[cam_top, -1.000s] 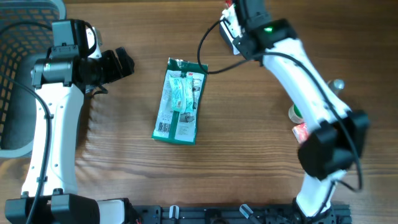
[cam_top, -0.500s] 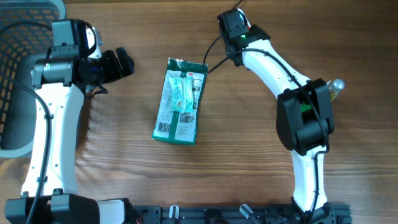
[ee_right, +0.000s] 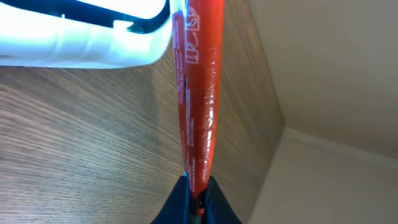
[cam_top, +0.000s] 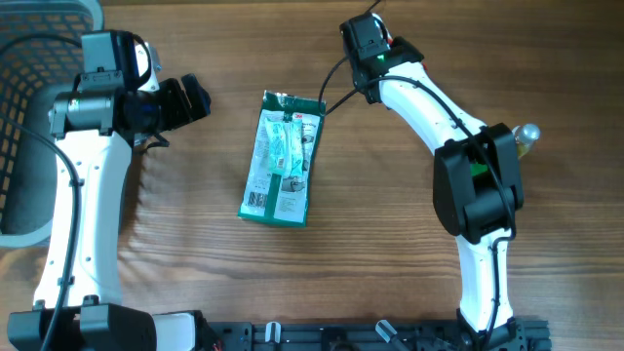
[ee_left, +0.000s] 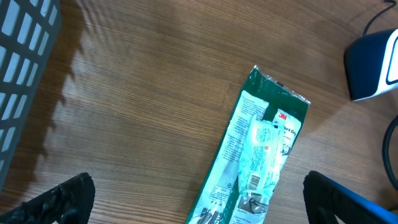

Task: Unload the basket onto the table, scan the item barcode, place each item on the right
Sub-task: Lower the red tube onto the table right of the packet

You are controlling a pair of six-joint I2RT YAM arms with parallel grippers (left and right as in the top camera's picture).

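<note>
The red packet goes back and down with my right gripper next, for release on the bare tabletop point(cam_top: 402, 187) beside the green packet, since that spot lies below and back.
A flat red packet point(ee_right: 200, 93) stands edge-on in the right wrist view, and my right gripper point(ee_right: 198, 186) is shut on its lower end. From overhead that gripper point(cam_top: 363, 31) is at the far edge of the table, right of centre. A green and clear packet point(cam_top: 281, 159) lies flat mid-table, with a small barcode point(ee_left: 254, 182) facing up. My left gripper point(cam_top: 193, 99) hovers to its left, open and empty. In the left wrist view the green packet point(ee_left: 261, 149) lies between and beyond that gripper's point(ee_left: 199, 202) two dark fingers.
A grey plastic basket point(cam_top: 29, 88) fills the left edge, and its slats point(ee_left: 25, 56) show in the left wrist view. A small bulb-like object point(cam_top: 527, 134) sits by the right elbow. A black cable point(cam_top: 331, 88) loops from the right wrist toward the green packet. A white body point(ee_right: 81, 37) lies behind the red packet.
A second ago the right arm's long link stretched further right, with small red and green things showing by its elbow. It has since folded over them, and has held still for the last half second.
</note>
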